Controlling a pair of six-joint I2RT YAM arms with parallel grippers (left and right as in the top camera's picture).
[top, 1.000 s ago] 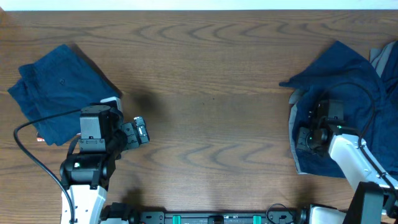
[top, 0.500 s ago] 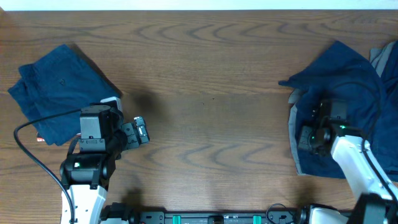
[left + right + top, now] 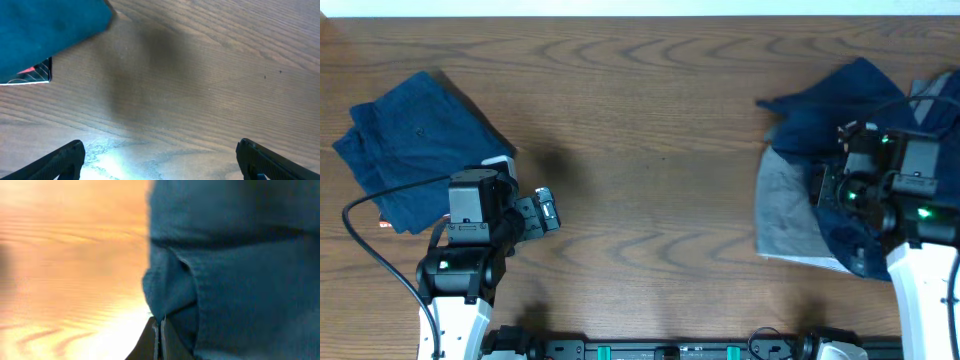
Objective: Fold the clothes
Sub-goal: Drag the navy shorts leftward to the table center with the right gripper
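Note:
My right gripper will next pull the crumpled garment's fold toward the folded garment (image 3: pixel 415 145), and then it will open.
A folded dark blue garment (image 3: pixel 415 145) lies at the table's left; its corner and a striped tag show in the left wrist view (image 3: pixel 50 25). My left gripper (image 3: pixel 159 160) is open and empty over bare wood just right of it. At the right, a crumpled dark blue garment (image 3: pixel 850 120) with its grey inner side (image 3: pixel 790 205) showing lies on the table. My right gripper (image 3: pixel 835 190) is shut on a fold of this blue garment (image 3: pixel 225 270) and holds it up.
More of the blue garment's grey inner side shows at the far right edge. Brown wooden tabletop (image 3: pixel 650 150) stretches between the two garments.
My right gripper has lifted and moved up and right with the blue garment, dragging it so the grey inner side spreads out to the left. The left arm has not moved.

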